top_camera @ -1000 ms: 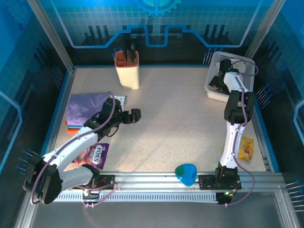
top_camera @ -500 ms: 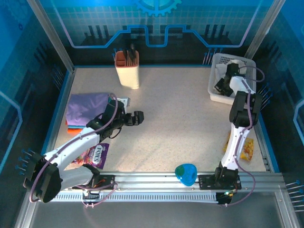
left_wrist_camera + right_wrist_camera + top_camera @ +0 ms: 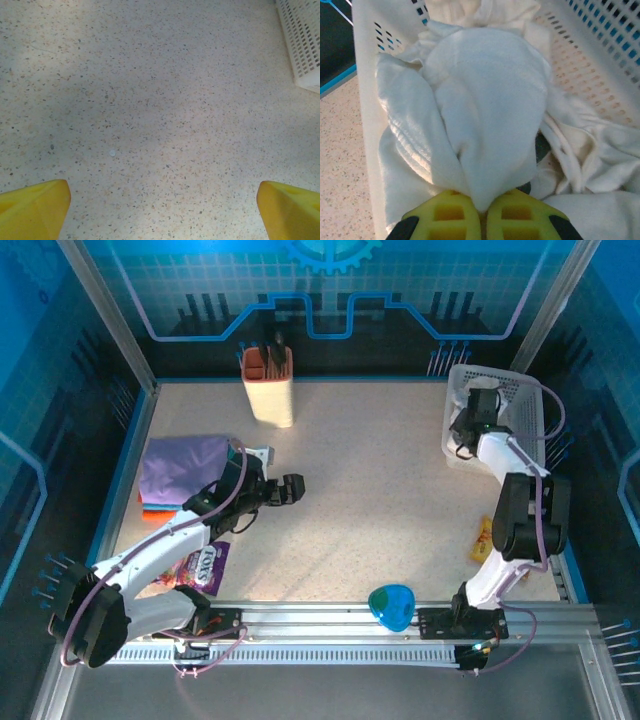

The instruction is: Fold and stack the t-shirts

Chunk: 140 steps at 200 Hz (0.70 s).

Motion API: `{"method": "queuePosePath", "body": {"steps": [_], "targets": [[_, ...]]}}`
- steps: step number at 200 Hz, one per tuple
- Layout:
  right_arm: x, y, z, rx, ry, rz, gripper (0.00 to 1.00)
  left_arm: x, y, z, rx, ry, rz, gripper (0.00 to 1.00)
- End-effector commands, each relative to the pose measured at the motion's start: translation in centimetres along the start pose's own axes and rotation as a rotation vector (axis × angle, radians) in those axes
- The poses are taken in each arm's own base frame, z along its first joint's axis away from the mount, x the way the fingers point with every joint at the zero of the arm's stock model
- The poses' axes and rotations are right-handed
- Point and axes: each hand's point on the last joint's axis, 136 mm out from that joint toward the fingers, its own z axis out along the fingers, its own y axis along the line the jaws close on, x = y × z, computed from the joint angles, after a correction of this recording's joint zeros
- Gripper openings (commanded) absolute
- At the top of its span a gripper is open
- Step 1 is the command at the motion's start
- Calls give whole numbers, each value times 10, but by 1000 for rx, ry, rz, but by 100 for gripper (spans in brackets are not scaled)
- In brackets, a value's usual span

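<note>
The middle of the table is bare, so my right gripper should lift the white t-shirt [image 3: 485,100] up out of the basket, carry it over the middle of the table and release it there.
A white t-shirt [image 3: 485,100] lies bunched in the white perforated basket [image 3: 366,115] at the table's back right. My right gripper [image 3: 482,214] is shut on a fold of it, and the cloth bulges up from between the yellow fingers. Seen from above, that right gripper [image 3: 468,427] sits at the basket's [image 3: 522,382] left wall. A folded lavender t-shirt [image 3: 180,465] rests on an orange-edged one [image 3: 150,511] at the left. My left gripper [image 3: 292,490] hovers to their right, open over bare tabletop, its yellow fingertips [image 3: 35,210] far apart.
A beige holder with dark utensils [image 3: 270,390] stands at the back centre. A purple snack packet [image 3: 202,566] lies by the left arm, a yellow packet [image 3: 482,540] by the right arm, and a blue object [image 3: 392,606] on the front rail. The basket's corner [image 3: 305,45] shows ahead of the left gripper.
My right gripper has closed on the white t-shirt in the basket, and the right arm's elbow has swung out to the right. The left gripper shifted slightly right, still open.
</note>
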Motion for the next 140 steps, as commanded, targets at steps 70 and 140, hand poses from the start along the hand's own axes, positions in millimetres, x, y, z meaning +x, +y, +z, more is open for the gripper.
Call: {"method": "queuePosePath", "body": {"steps": [70,140], "targets": [[-60,69,-190,-147,-642,-268,0,-7,-23,-4,99,-7,-28,99],[43,146,-291,-716,-415,-547,0,-39,-19,-26,88,-11,-64,99]]}}
